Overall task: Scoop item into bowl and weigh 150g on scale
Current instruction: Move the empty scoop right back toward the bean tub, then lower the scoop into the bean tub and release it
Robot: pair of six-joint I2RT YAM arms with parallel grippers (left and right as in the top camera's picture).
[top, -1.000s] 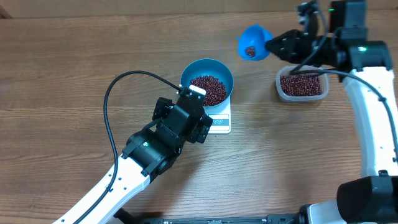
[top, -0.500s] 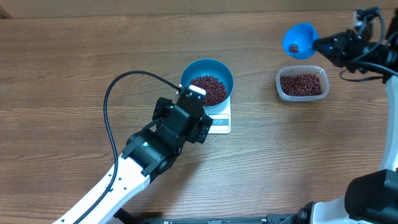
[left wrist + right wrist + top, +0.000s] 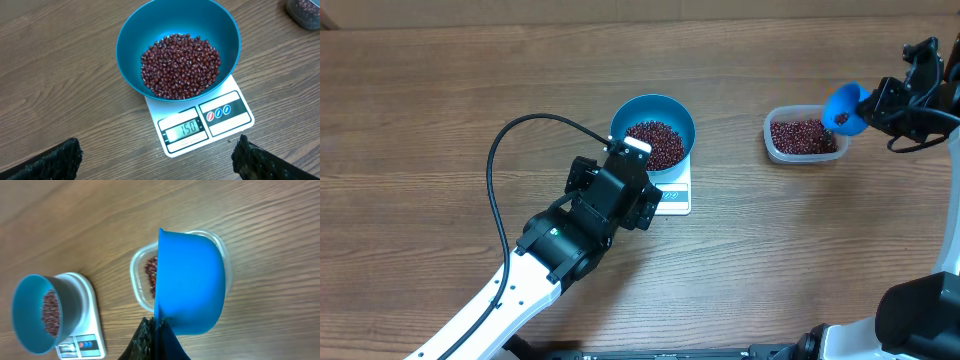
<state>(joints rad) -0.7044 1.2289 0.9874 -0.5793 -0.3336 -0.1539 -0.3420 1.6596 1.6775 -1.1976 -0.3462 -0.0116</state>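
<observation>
Next, my right gripper moves over the beans in the clear tub (image 3: 804,136) and down to release the scoop there, since the scale (image 3: 672,198) shows the target weight.
The blue bowl (image 3: 653,138) stands on the white scale (image 3: 672,198) and holds a heap of dark red beans (image 3: 181,65). In the left wrist view the scale's display (image 3: 186,130) reads 150. My left gripper (image 3: 157,162) hovers open just in front of the scale, with nothing between its fingers. My right gripper (image 3: 157,330) is shut on the handle of a small blue scoop (image 3: 843,108). The scoop is tilted above the right end of the clear tub (image 3: 804,136) and has a few beans in it.
The clear tub (image 3: 142,275) holds more red beans. A black cable (image 3: 505,150) loops over the table to the left of the left arm (image 3: 570,235). Bare wooden tabletop lies between the scale and the tub.
My right arm carried the scoop from beside the bowl out to the right, then down over the tub's right end. The left arm, bowl and scale have not moved.
</observation>
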